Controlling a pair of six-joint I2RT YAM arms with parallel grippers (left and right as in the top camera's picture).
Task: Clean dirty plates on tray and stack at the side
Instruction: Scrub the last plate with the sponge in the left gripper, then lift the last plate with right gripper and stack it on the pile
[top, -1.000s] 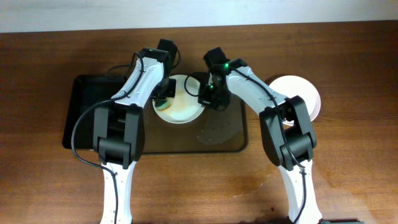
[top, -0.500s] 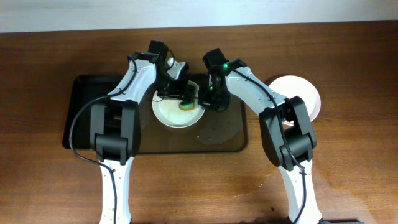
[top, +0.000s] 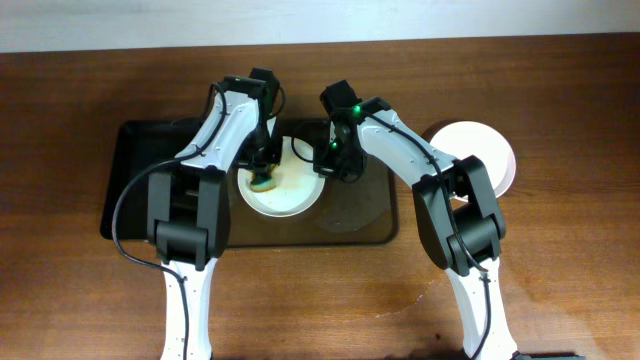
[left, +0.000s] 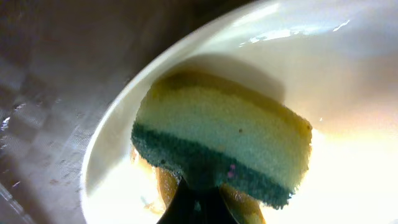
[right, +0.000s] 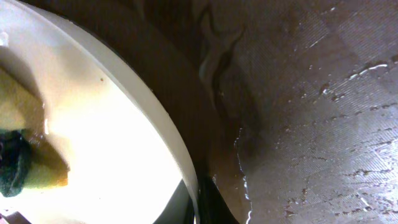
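The black tray (top: 146, 153) is left of my left gripper in the overhead view, so next my left gripper needs to raise the sponge, carry it there and lower to release.
One dirty white plate (top: 285, 192) lies on the brown tray (top: 372, 228). My left gripper (top: 262, 178) is shut on a yellow and green sponge (left: 224, 146) and presses it onto the plate's left part (left: 348, 93). My right gripper (top: 328, 165) is shut on the plate's right rim (right: 177, 146), with one finger inside and one outside. The sponge also shows at the left edge of the right wrist view (right: 18, 165). A clean white plate (top: 478, 148) lies on the table to the right of the tray.
A smaller black tray (top: 150, 180) adjoins the brown tray on the left. The brown tray's surface is wet, with a water film (right: 311, 124) and a damp round patch (top: 355, 205) to the right of the plate.
My left gripper has swept the sponge from the plate's right part back to its left part. The plate has shifted slightly toward me and left, with my right gripper still on its rim.
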